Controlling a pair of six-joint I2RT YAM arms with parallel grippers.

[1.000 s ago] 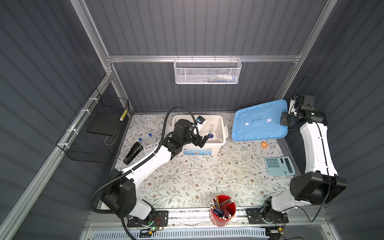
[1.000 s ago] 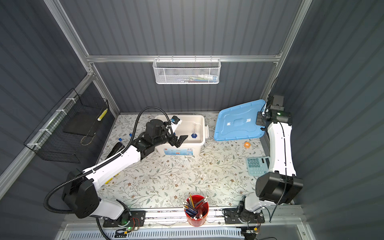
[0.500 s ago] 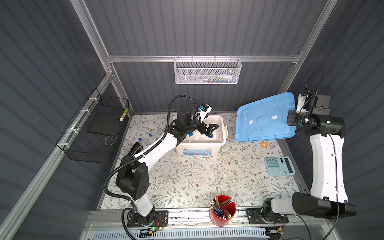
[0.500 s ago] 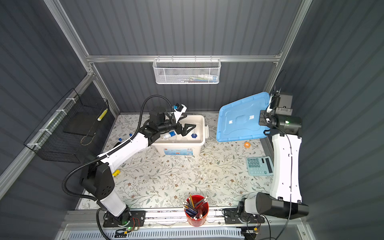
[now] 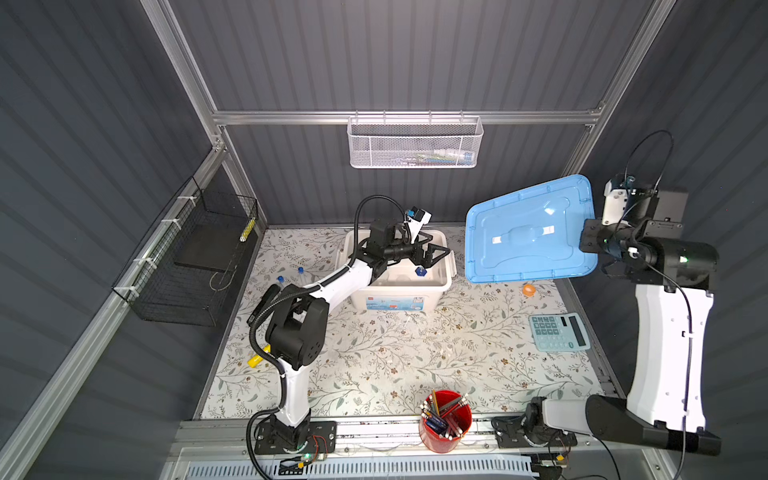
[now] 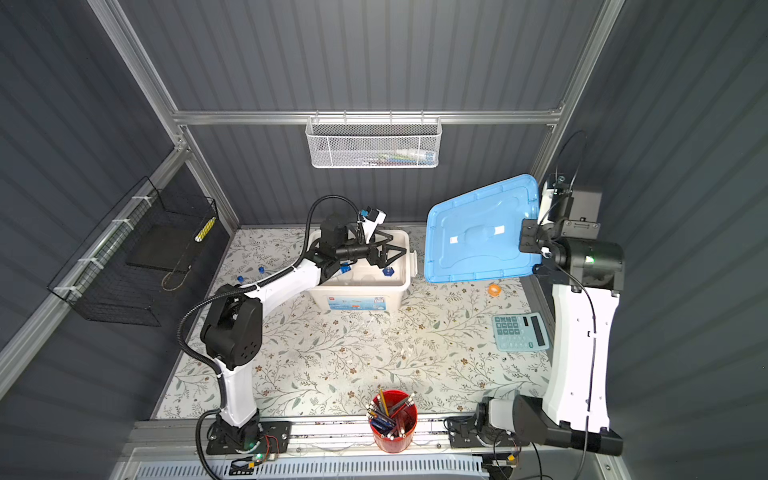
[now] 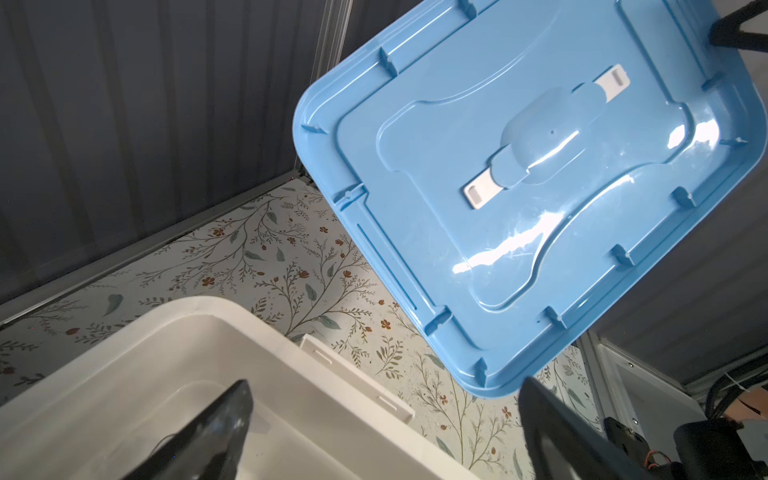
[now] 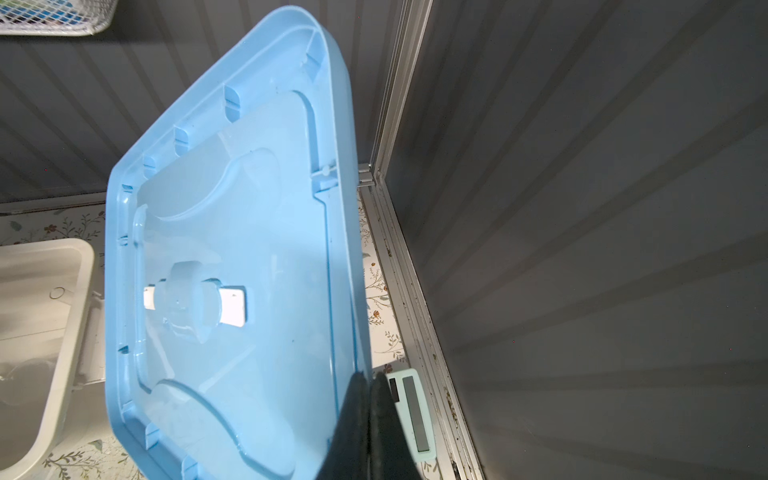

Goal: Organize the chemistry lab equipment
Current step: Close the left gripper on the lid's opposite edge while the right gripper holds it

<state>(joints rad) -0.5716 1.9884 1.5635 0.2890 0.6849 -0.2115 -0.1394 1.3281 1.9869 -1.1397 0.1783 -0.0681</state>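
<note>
I need to reach across with my left gripper next and close it on the lid's free edge (image 5: 468,242) (image 7: 385,268). That edge hangs beyond the bin's rim from the gripper, and only the opposite end is held.
My left gripper (image 5: 432,257) (image 6: 384,255) (image 7: 384,384) hangs open and empty over the white bin (image 5: 446,270) (image 6: 405,274) (image 7: 291,345). Inside the bin lies a measuring cylinder, of which only the blue hexagonal foot (image 5: 421,272) (image 6: 388,272) stands out. Two blue-capped tubes (image 5: 280,279) (image 6: 261,270) stand on the mat left of the bin. To the bin's right my right gripper (image 5: 584,241) (image 6: 525,241) (image 8: 369,376) is shut on the rim of the blue lid (image 5: 528,232) (image 6: 478,237) (image 7: 519,187) (image 8: 228,270). The lid is held in the air, tilted.
A red cup of pencils (image 5: 446,419) stands at the front edge. A pale blue calculator (image 5: 559,332) and an orange ball (image 5: 528,289) lie on the right. A black wire basket (image 5: 195,257) hangs on the left wall, a white mesh basket (image 5: 413,143) on the back wall.
The right arm has raised the blue lid from the back right corner into the air. The left gripper has moved right and toward the back above the bin, still open.
</note>
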